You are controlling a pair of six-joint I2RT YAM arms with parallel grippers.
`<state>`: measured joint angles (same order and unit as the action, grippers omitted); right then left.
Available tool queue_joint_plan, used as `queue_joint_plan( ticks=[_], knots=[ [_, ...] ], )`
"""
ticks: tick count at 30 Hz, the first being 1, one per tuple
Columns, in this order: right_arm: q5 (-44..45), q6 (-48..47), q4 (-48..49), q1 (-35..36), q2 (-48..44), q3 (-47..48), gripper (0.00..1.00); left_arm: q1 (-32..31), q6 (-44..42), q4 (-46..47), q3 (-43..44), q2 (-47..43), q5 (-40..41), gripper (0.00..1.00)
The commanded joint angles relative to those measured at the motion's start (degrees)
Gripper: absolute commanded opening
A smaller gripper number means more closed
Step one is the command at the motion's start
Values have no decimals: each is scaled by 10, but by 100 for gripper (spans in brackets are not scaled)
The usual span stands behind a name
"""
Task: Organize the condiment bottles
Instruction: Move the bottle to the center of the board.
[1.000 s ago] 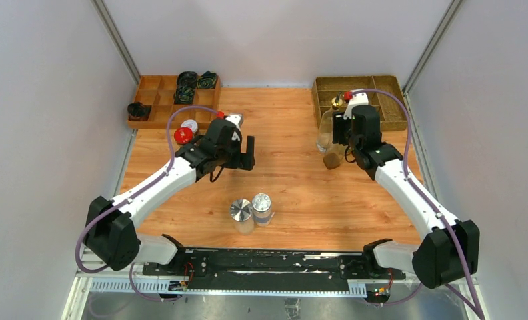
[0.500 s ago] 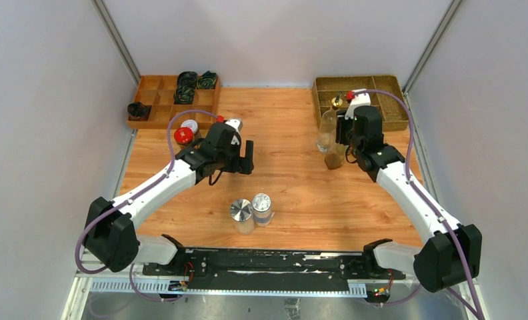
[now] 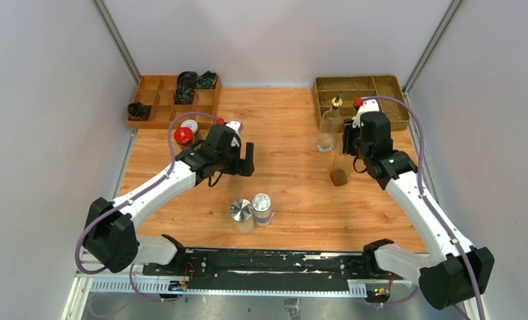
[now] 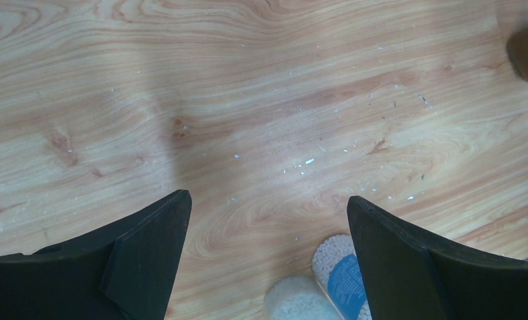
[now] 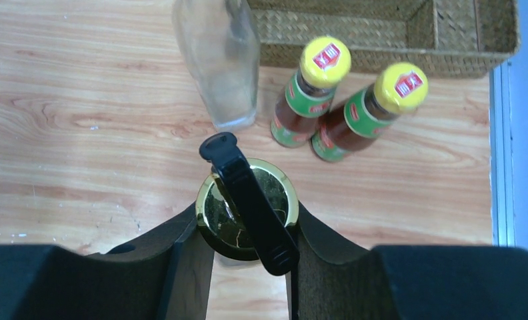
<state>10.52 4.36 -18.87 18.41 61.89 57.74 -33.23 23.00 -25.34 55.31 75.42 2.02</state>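
Note:
I should move my right gripper back and to the right in the top view next. I should let go of the gold-spouted bottle's gold cap there, because that wood is clear of bottles.
My right gripper (image 5: 247, 223) is shut on the gold cap of a clear gold-spouted bottle (image 5: 248, 203), seen from above. In the top view this bottle's brown-filled base (image 3: 339, 175) is in front of the second clear bottle (image 3: 328, 127). Two yellow-capped sauce bottles (image 5: 313, 93) (image 5: 368, 110) stand by the wicker tray. My left gripper (image 3: 247, 159) is open and empty over bare wood. Two silver-lidded shakers (image 3: 241, 212) (image 3: 262, 205) stand near the front. The red-lidded jar (image 3: 183, 136) and the white-lidded jar (image 3: 190, 125) sit left of my left arm.
A wicker tray (image 3: 381, 87) sits at the back right. A wooden divided tray (image 3: 158, 113) at the back left holds dark rolled cloth bundles (image 3: 185, 83). In the left wrist view the shakers (image 4: 345, 277) show low between my fingers.
My right gripper has carried the gold-spouted bottle nearer and to the right, away from the other clear bottle. My left arm has shifted only slightly.

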Motion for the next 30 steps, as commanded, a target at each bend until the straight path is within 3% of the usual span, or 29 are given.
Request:
queue_joint_plan(
  ticks=[1,13,23,30],
  knots=[
    [44,31,-74,8,-36,42,26,-2,9,12,-14,-20,-15,93],
    [297,118,-168,8,-124,1,25,-3,5,2,-21,-44,-17,93],
    [364,196,-168,8,-184,-76,26,-3,1,-4,-31,-57,-29,93],
    [351,209,-170,8,-194,-91,56,-3,2,-4,-31,-57,-33,93]
  ],
)
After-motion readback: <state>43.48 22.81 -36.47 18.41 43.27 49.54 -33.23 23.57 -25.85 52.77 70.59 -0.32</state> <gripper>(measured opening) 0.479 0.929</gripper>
